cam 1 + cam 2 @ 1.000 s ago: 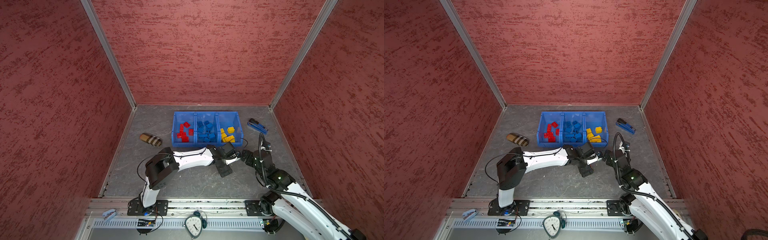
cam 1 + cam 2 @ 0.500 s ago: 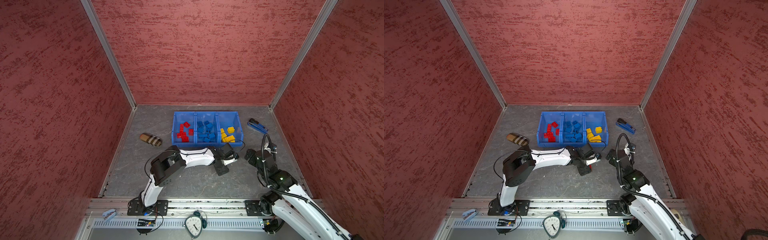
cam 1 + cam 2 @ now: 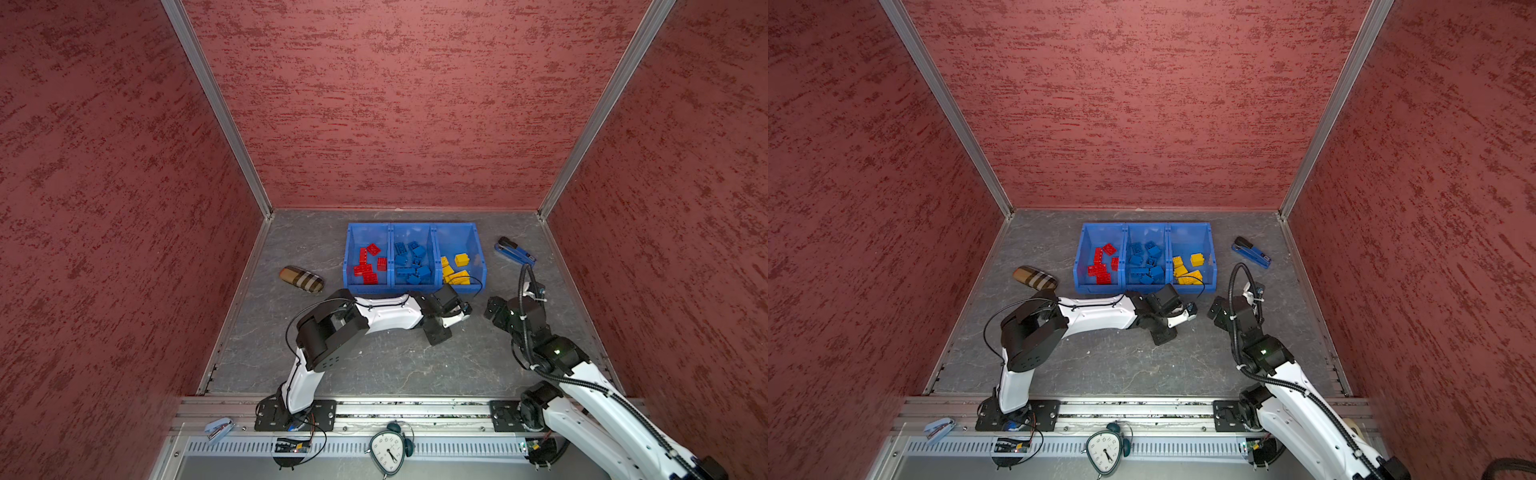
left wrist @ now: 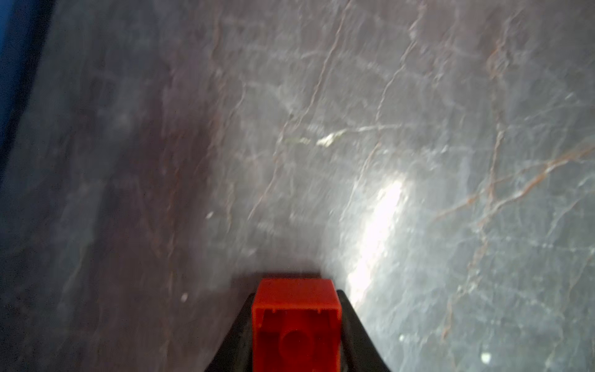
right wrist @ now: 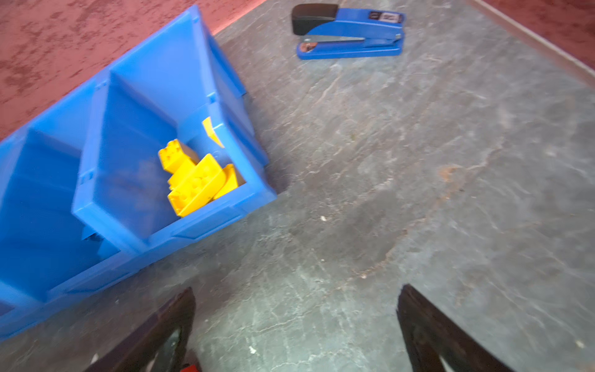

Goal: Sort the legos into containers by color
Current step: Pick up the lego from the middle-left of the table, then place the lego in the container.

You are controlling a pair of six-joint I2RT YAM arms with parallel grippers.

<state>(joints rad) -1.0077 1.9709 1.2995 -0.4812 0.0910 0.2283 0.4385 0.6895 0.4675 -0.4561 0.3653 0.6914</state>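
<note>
I will move my left gripper up and outward past the middle container and release the red lego over the container with red legos, as the colors match.
Three joined blue containers [image 3: 413, 226] stand at the back, shown in both top views. The left one holds red legos [image 3: 368, 266], the middle one blue legos [image 3: 411, 262], the right one yellow legos [image 3: 455, 270] [image 5: 196, 180]. My left gripper [image 3: 465, 309] [image 4: 295, 293] is low over the floor in front of the right container [image 5: 206, 222], shut on a red lego [image 4: 296, 322] whose hollow underside faces the wrist camera. Just to its right, my right gripper [image 3: 492, 309] [image 5: 296, 290] is open, with only bare floor between its fingers.
A blue-black stapler [image 3: 514, 251] [image 5: 349, 32] lies right of the containers near the wall. A plaid case [image 3: 301, 279] lies to their left. On the front rail are a clock [image 3: 390, 451] and a small stapler [image 3: 218, 429]. Red walls enclose the grey floor [image 3: 395, 365].
My left gripper has closed on the red lego. The right gripper has drawn back slightly to the right, staying open.
</note>
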